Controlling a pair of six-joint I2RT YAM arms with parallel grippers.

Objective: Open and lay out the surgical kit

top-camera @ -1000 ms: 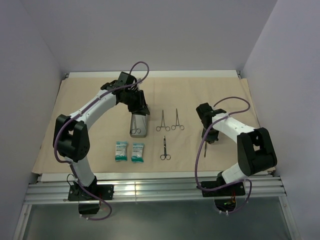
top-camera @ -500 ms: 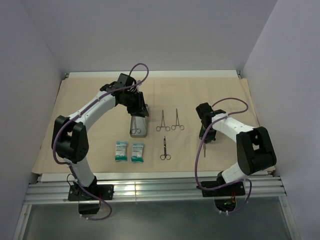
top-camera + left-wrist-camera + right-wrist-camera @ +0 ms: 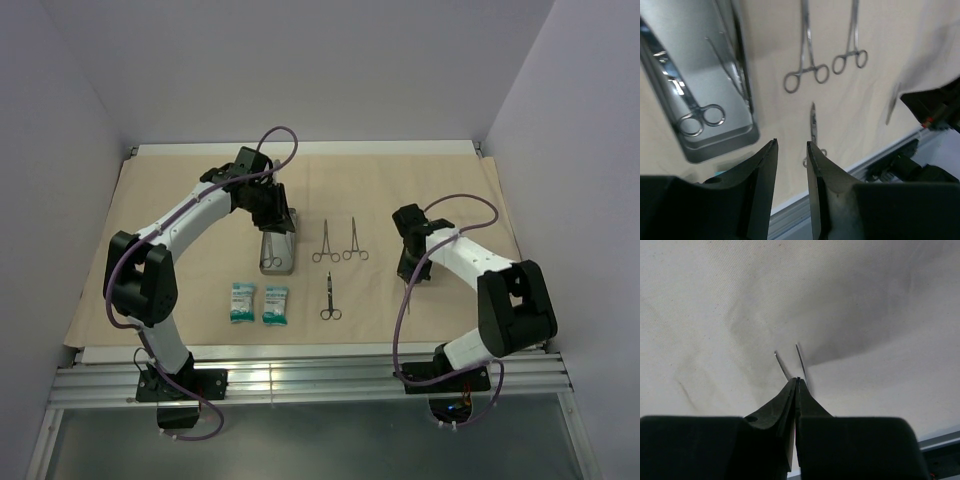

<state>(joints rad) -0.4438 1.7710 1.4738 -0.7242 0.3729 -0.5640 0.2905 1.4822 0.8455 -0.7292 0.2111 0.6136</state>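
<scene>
I will turn my left gripper next and lower it into the tray (image 3: pixel 277 254), onto the prongs of the thin instrument, because the prongs lie below my gripper and at an angle to its open fingers.
The tan drape (image 3: pixel 170 215) lies spread flat. On it stands the grey metal tray (image 3: pixel 277 254) with ring-handled scissors (image 3: pixel 700 117) and a thin instrument inside. Two forceps (image 3: pixel 325 243) (image 3: pixel 354 240) and small scissors (image 3: pixel 330 298) lie right of the tray. Two teal-white packets (image 3: pixel 242 301) (image 3: pixel 275 303) lie in front of it. My left gripper (image 3: pixel 791 145) is open and empty, hovering over the tray's far end (image 3: pixel 278 215). My right gripper (image 3: pixel 797 380) is shut on thin tweezers (image 3: pixel 782 365), low over the drape (image 3: pixel 412 268); the tweezers also show in the left wrist view (image 3: pixel 892 102).
The drape's front edge ends at a white strip and metal rails (image 3: pixel 310 375) near the arm bases. Walls close in at the back, left and right. A purple cable (image 3: pixel 400 320) hangs beside the right arm.
My right gripper has shifted slightly left with the tweezers. The left arm has barely moved.
</scene>
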